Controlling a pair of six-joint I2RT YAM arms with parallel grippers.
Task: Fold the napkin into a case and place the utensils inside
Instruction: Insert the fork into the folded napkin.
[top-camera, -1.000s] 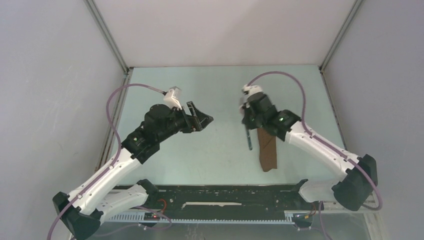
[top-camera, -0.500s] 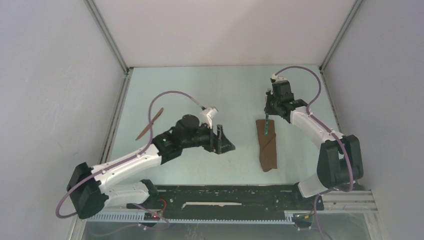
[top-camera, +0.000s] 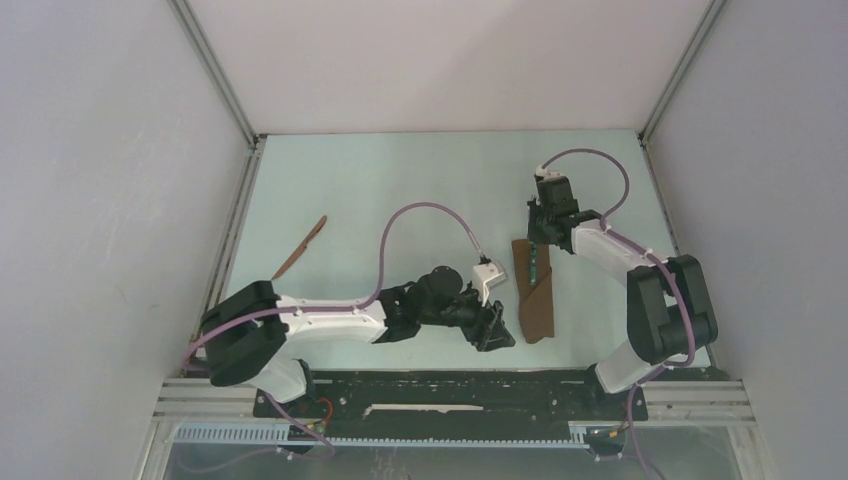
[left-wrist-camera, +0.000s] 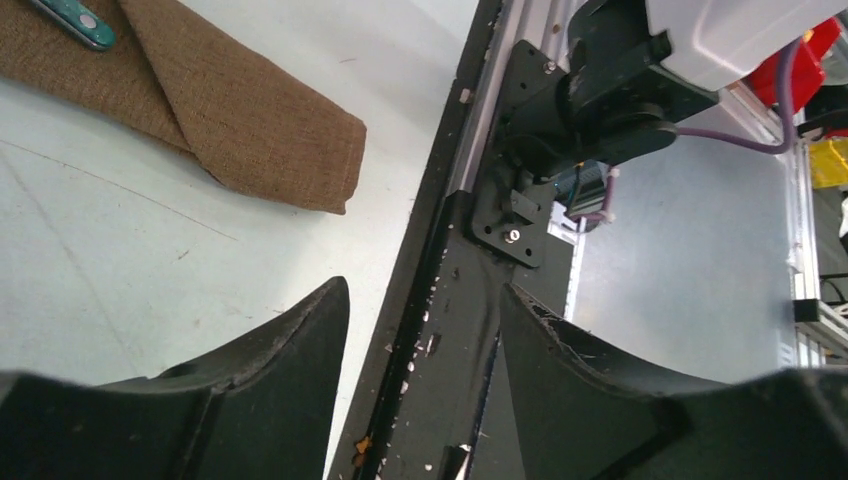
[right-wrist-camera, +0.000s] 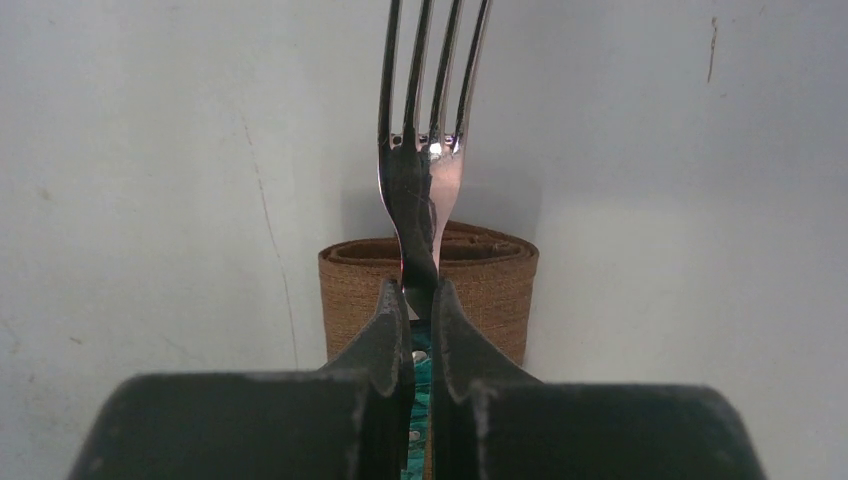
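Note:
Next, my right gripper will draw back toward the case's diagonal fold (top-camera: 538, 289), feeding the fork's handle beneath it before releasing, since the fork's teeth jut past the case's far end.
The case (top-camera: 537, 305) is a narrow brown folded cloth lying right of centre. The fork (top-camera: 537, 262) has a teal handle lying along the case's far half. My right gripper (top-camera: 541, 232) is shut on the fork's neck. In the right wrist view my right gripper (right-wrist-camera: 422, 292) pinches the fork (right-wrist-camera: 430, 120), whose tines point past the case's end (right-wrist-camera: 490, 285). My left gripper (top-camera: 497, 331) is open and empty just left of the case's near end. The left wrist view shows my left gripper (left-wrist-camera: 420, 295), the case (left-wrist-camera: 240, 120) and the fork's handle tip (left-wrist-camera: 72, 17). The reddish-brown knife piece (top-camera: 301, 247) lies far left.
The black base rail (top-camera: 450, 385) runs along the table's near edge, right under my left gripper; it also shows in the left wrist view (left-wrist-camera: 470, 250). Metal frame posts (top-camera: 215, 75) and grey walls close in the sides and back.
My left arm has swung from the left side across to the near edge beside the case. My right gripper has come down, laying the fork's handle along the case.

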